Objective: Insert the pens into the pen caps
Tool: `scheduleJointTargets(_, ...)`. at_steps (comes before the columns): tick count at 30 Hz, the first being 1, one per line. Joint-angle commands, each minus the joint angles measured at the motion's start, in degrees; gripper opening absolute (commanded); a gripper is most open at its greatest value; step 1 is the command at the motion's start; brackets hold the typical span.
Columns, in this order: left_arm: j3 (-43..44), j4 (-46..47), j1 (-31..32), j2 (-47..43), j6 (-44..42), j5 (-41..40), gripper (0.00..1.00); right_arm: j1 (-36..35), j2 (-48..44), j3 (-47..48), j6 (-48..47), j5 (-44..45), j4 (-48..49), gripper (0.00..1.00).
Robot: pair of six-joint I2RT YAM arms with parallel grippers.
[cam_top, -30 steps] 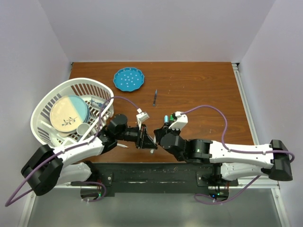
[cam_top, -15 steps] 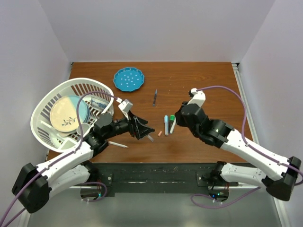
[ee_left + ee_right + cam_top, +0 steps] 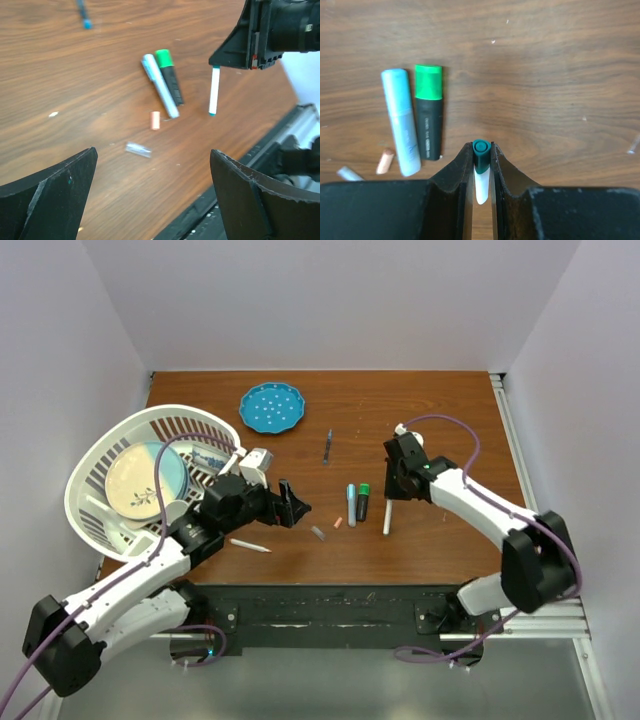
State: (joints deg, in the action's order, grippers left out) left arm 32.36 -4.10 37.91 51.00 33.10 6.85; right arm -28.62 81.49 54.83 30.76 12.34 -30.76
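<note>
The right gripper moves down next toward the table beside the dark pen with the green cap (image 3: 363,502), where the white pen has room, and only then releases.
My right gripper (image 3: 481,150) is shut on a white pen with a teal end (image 3: 481,157). From above, that pen (image 3: 387,517) slants out below the right gripper (image 3: 392,490). A light-blue-capped pen (image 3: 351,505) and a dark pen with a green cap (image 3: 363,502) lie side by side on the table. A pink cap (image 3: 339,523) and a grey cap (image 3: 318,533) lie loose near them. My left gripper (image 3: 291,506) is open and empty. In its wrist view the gripper (image 3: 152,165) hovers near the grey cap (image 3: 138,149).
A bare white pen (image 3: 250,545) lies by the left arm and a thin dark blue pen (image 3: 328,445) lies farther back. The blue dotted plate (image 3: 272,407) sits at the back. A white basket (image 3: 95,455) of dishes fills the left side.
The grippers were together at the front centre. My left gripper has opened and pulled back left. My right arm has swung right and back with the white pen.
</note>
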Motion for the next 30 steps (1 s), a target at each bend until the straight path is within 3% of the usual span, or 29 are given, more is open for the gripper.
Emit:
scheduleJointTargets(1,4.2,-9.2,-0.2,-2.5,-3.4,-8.2,1.0,1.3,5.2,4.1,-1.4,-5.5,4.7,0.06)
scheduleJointTargets(8,6.2,-13.7,-0.1,-1.3,-5.1,-11.3,0.96,2.2,15.2,8.3,0.0,-6.0,6.3,0.15)
scheduleJointTargets(14,9.5,-12.3,-0.2,3.2,-5.3,-12.1,0.93,2.5,16.6,9.1,0.7,-3.6,5.5,0.34)
scheduleJointTargets(18,16.1,-11.4,-0.1,12.9,-5.9,-13.4,0.9,2.4,10.8,8.1,0.2,-3.4,4.6,0.42)
scheduleJointTargets(30,45.5,-9.0,-0.2,48.4,-10.3,-16.0,0.73,2.1,-14.6,-3.7,1.6,-11.3,5.2,0.41)
